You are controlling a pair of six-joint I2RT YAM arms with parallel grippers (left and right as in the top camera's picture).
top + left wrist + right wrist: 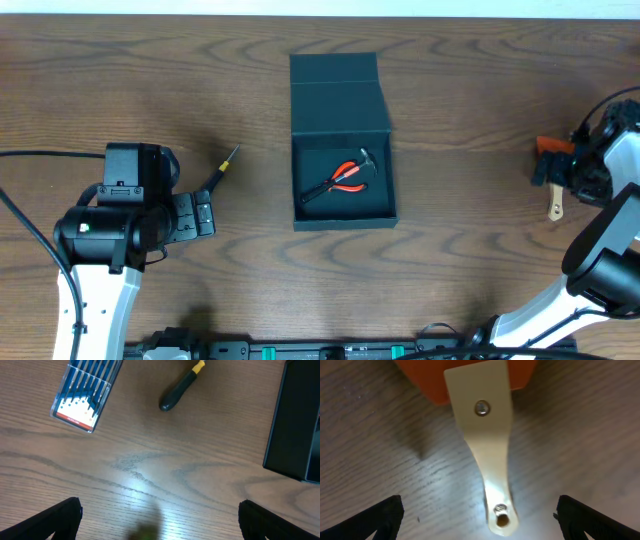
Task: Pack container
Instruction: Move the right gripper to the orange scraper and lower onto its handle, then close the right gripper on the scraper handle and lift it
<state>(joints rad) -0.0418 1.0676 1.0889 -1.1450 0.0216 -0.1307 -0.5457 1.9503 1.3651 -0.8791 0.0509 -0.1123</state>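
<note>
The robot has to lower its right gripper next onto the slim middle of the cream handle (556, 190) (492, 466), because the handle is between the gripper's open fingers and gets narrower there.
The dark teal container (343, 218) sits open at the table's middle, lid flap folded back, with red-handled pliers (345, 176) inside; its wall shows in the left wrist view (292, 420). A black-handled screwdriver (222, 168) lies left of it and shows in the left wrist view (180, 389). My left gripper (160, 519) is open and empty over bare wood. My right gripper (479, 515) is open, hovering over a cream-handled tool with an orange head (485, 435), which lies at the far right (553, 206).
A small blue case of white-tipped bits (86, 391) lies on the wood ahead of the left gripper. The left arm's gripper stands at the left, the right arm (600, 250) at the right edge.
</note>
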